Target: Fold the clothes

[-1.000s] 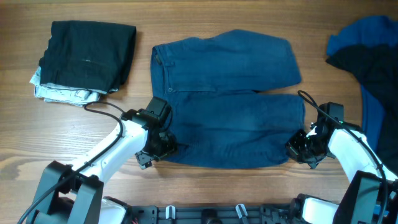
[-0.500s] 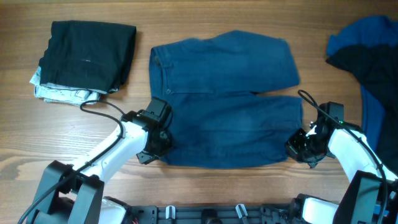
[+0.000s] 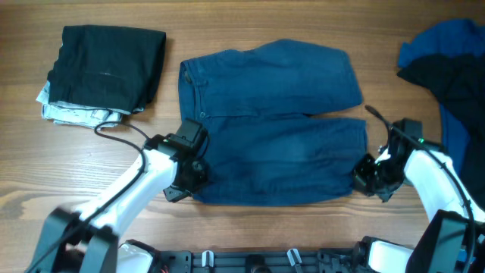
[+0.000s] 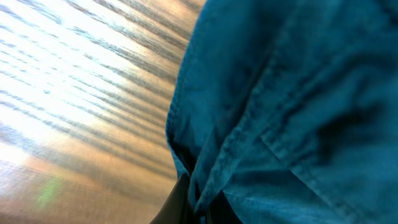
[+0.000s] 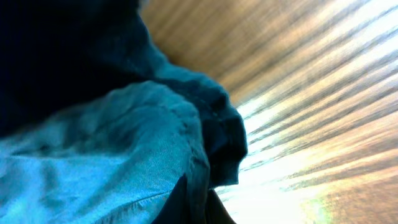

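Observation:
My left gripper lifts the trousers' near corner outward onto the far waistband corner next and releases it, which lays the near leg over the far one.
Dark navy trousers lie spread on the wooden table, legs pointing right, waistband at the left. My left gripper is shut on the trousers' near left corner by the waistband; in the left wrist view the blue cloth is pinched between the dark fingers. At the near leg's hem my right gripper is shut on the trousers, a fold of fabric caught between its fingers.
A folded black garment on a pale patterned one sits at the far left. A pile of royal blue and black clothes lies at the right edge. Bare wood shows at the near left.
The left gripper has closed on the trousers' corner. The trousers have shifted slightly left and their near edge has stayed about where it was. The right gripper has moved a little away with the hem.

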